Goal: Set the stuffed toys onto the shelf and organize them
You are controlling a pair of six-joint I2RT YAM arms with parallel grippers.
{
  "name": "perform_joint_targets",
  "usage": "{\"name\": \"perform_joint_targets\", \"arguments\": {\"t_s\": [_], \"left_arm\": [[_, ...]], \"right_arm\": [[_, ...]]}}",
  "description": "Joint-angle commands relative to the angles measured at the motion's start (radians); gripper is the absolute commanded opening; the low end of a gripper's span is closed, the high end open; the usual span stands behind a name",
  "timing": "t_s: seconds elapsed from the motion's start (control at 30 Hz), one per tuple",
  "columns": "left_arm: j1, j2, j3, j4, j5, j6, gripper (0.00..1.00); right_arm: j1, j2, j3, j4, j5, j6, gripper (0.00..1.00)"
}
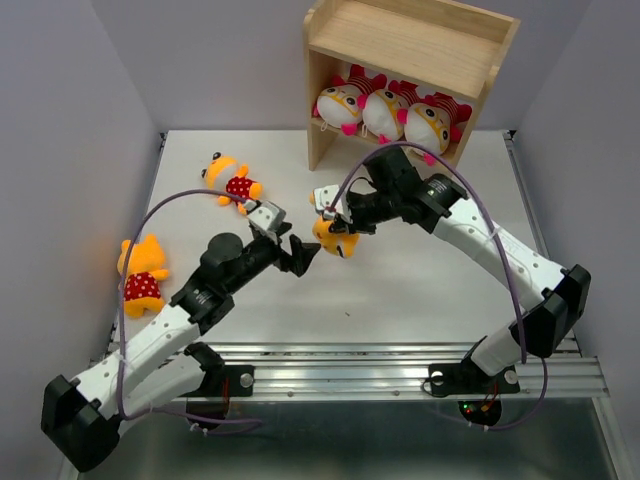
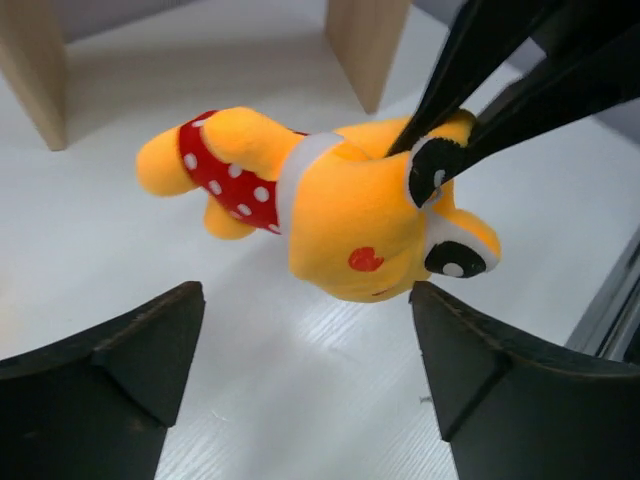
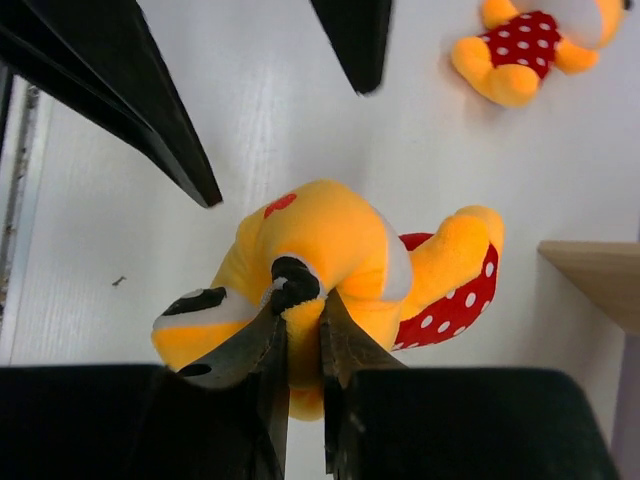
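Note:
I should lift the toy outward and to the right in the top view with my right gripper, then release it on the top level's end (image 1: pixel 468 46), because that level is empty.
My right gripper (image 1: pixel 342 226) is shut on the head of an orange-yellow stuffed toy (image 1: pixel 334 238) with a red white-dotted body, held well above the table; it also shows in the right wrist view (image 3: pixel 330 260) and the left wrist view (image 2: pixel 330 205). My left gripper (image 1: pixel 302 255) is open and empty, facing that toy, its fingers (image 2: pixel 120 345) apart on either side below it. Three striped toys (image 1: pixel 385 110) sit in the lower tier of the wooden shelf (image 1: pixel 410 45). Two more orange toys lie on the table, one at the far left (image 1: pixel 232 182) and one at the left edge (image 1: pixel 140 272).
The shelf stands at the back of the white table (image 1: pixel 420 280), its top tier holding nothing. Grey walls close in the left, back and right. A metal rail (image 1: pixel 400 365) runs along the near edge by the arm bases.

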Motion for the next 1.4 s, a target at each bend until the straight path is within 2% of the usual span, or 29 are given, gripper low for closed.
{"name": "perform_joint_targets", "arguments": {"t_s": [0.0,0.07,0.2,0.37,0.53,0.6,0.7,0.83,1.0,1.07,1.2,1.37], "left_arm": [[0.036,-0.133,0.063,0.067,-0.213,-0.198,0.99],[0.084,-0.164,0.103,0.028,-0.251,-0.243,0.99],[0.154,-0.208,0.171,-0.065,-0.222,-0.324,0.99],[0.167,-0.173,0.206,-0.156,-0.182,-0.338,0.99],[0.167,-0.172,0.174,-0.119,-0.167,-0.375,0.99],[0.167,-0.179,0.163,-0.11,-0.172,-0.38,0.99],[0.168,-0.189,0.149,-0.099,-0.175,-0.384,0.99],[0.171,-0.182,0.137,-0.096,-0.172,-0.384,0.99],[0.175,-0.175,0.117,-0.075,-0.161,-0.389,0.99],[0.175,-0.173,0.111,-0.064,-0.159,-0.389,0.99],[0.176,-0.176,0.083,-0.043,-0.155,-0.4,0.98],[0.179,-0.181,0.059,-0.029,-0.146,-0.41,0.99]], "right_arm": [[0.0,-0.012,0.148,0.166,0.144,0.175,0.01],[0.0,-0.002,0.208,0.198,0.171,0.227,0.01],[0.0,0.034,0.436,0.245,0.265,0.284,0.01],[0.0,0.067,0.614,0.339,0.395,0.359,0.01],[-0.05,0.098,0.736,0.471,0.618,0.423,0.01],[-0.064,0.104,0.75,0.508,0.648,0.437,0.01],[-0.164,0.115,0.771,0.555,0.653,0.482,0.01],[-0.335,0.123,0.748,0.584,0.617,0.549,0.01],[-0.469,0.119,0.676,0.655,0.586,0.581,0.01],[-0.541,0.138,0.684,0.657,0.526,0.63,0.01],[-0.599,0.132,0.633,0.655,0.442,0.696,0.02],[-0.609,0.095,0.521,0.696,0.432,0.704,0.1]]}}
